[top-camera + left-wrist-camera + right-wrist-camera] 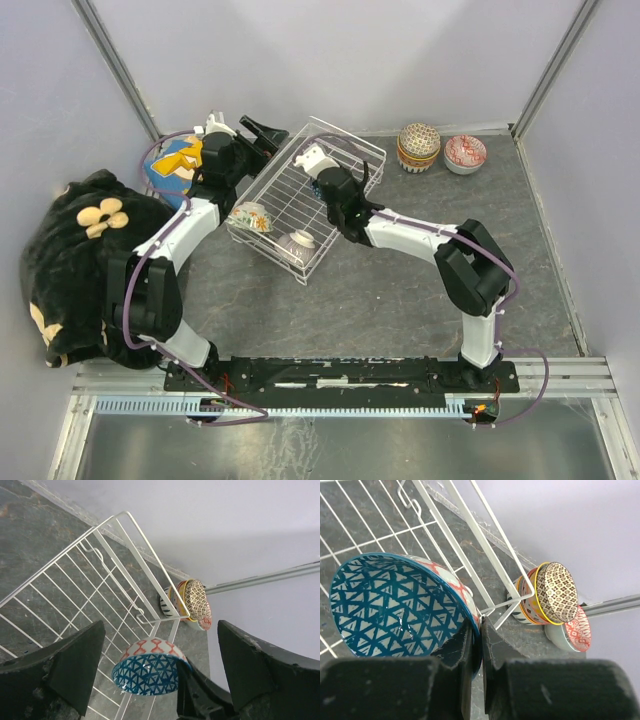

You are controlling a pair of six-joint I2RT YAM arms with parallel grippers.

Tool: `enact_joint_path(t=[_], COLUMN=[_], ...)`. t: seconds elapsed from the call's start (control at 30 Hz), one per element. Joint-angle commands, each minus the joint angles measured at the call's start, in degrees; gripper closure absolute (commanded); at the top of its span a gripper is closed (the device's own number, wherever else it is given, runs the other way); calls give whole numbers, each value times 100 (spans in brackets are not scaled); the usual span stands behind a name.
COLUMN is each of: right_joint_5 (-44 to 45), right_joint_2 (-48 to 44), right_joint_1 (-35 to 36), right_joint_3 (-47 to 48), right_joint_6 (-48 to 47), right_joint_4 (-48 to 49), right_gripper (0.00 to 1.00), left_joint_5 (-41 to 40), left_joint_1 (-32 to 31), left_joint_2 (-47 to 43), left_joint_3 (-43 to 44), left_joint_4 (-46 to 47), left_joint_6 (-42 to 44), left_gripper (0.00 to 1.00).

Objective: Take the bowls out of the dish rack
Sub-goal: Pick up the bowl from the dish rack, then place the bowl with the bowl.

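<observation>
My blue-triangled bowl should go to the right in the top view, past the stack and down into the empty red-patterned bowl, and my right gripper should release it there.
My right gripper [481, 630] is shut on the rim of a bowl [395, 605] that is blue-triangled inside and red-patterned outside. It holds the bowl tilted over the white wire dish rack [320, 150]. In the left wrist view the same bowl [147, 667] hangs between the fingers of my left gripper [161, 627], which stands open and apart from it. Two more bowls lie in the rack, a floral one [250, 216] and a pale one [301, 241]. A stack of bowls [419, 146] and a red-patterned bowl [465, 153] stand on the table at the back right.
A black plush bundle with a cream flower [80, 250] fills the left side. A yellow and blue object [178, 162] sits behind my left arm. Grey walls close in the back and sides, and the rack's corner [490, 611] is close to the stacked bowls [550, 595].
</observation>
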Motion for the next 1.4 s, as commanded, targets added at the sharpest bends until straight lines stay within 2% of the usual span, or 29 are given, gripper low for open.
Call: enact_joint_path(t=[0.0, 0.27, 0.53, 0.83, 1.1, 1.37], right_joint_5=[-377, -1455, -2449, -3513, -4066, -4224], right_joint_2=[-547, -876, -923, -402, 330, 1145], right_joint_1=[-250, -1385, -2963, -4641, -5439, -5698], right_joint_3=[702, 1792, 2614, 3088, 3646, 4382], right_joint_6=[800, 2300, 3687, 4609, 4841, 5019], right_joint_4=[-248, -1569, -3247, -4040, -4561, -4966], right_gripper=[99, 99, 99, 99, 99, 99], left_joint_5=[-404, -307, -255, -210, -265, -285], left_joint_1=[-2, 1, 3, -6, -15, -27], left_joint_2=[-390, -458, -466, -318, -300, -211], left_joint_3=[-103, -69, -29, 107, 221, 338], left_joint_4=[32, -185, -350, -488, -678, -817], left_joint_6=[251, 408, 572, 618, 715, 765], left_gripper=[1, 1, 1, 1, 1, 1])
